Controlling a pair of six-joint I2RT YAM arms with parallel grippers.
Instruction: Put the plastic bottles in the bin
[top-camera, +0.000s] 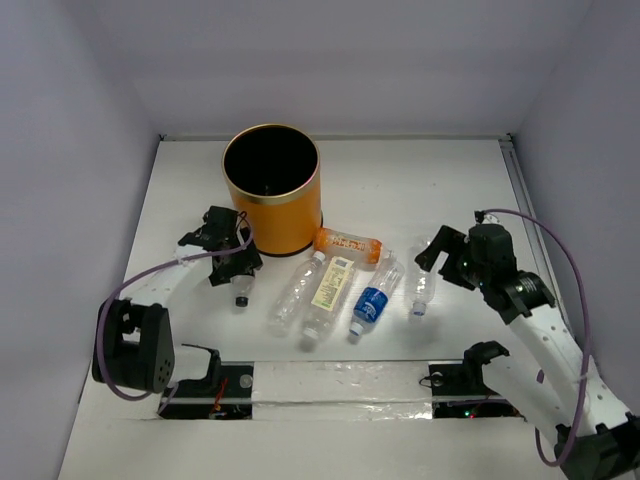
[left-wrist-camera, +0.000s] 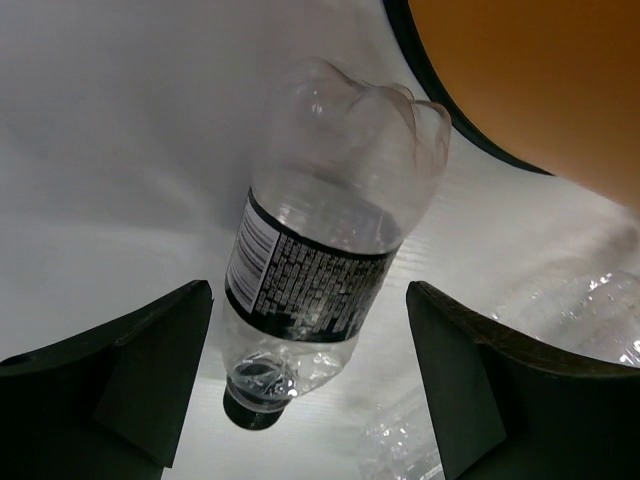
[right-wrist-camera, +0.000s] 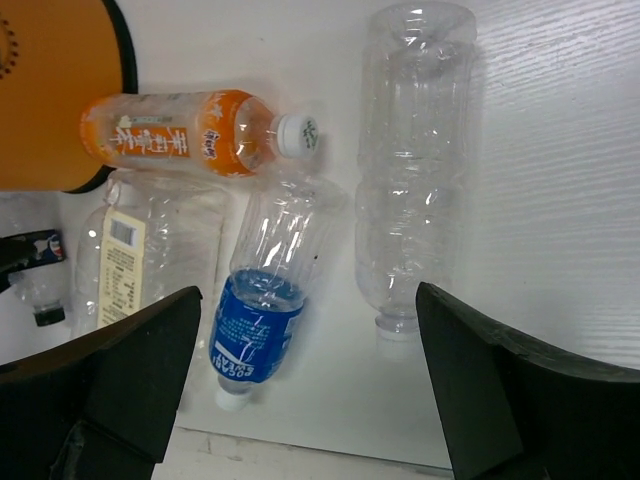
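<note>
My right gripper is above the clear bottle and needs to go down and reach outward onto the far half of the clear bottle. The bare table on the right side gives one finger room, but the orange bottle and the blue-labelled bottle lie close on the left side.
The orange bin stands at the back left. A dark-label bottle lies on the table between my left gripper's open fingers, which do not touch it; only its cap end shows in the top view, under my left gripper. The orange bottle lies by the bin's base. A clear bottle, a pale-yellow-label bottle and a blue-label bottle lie side by side. Another clear bottle lies to their right. My right gripper is open and empty above the blue-label bottle and that clear bottle.
The bin's orange wall is close on the right in the left wrist view. White walls close the table at the back and on both sides. A shiny strip runs along the near edge between the arm bases.
</note>
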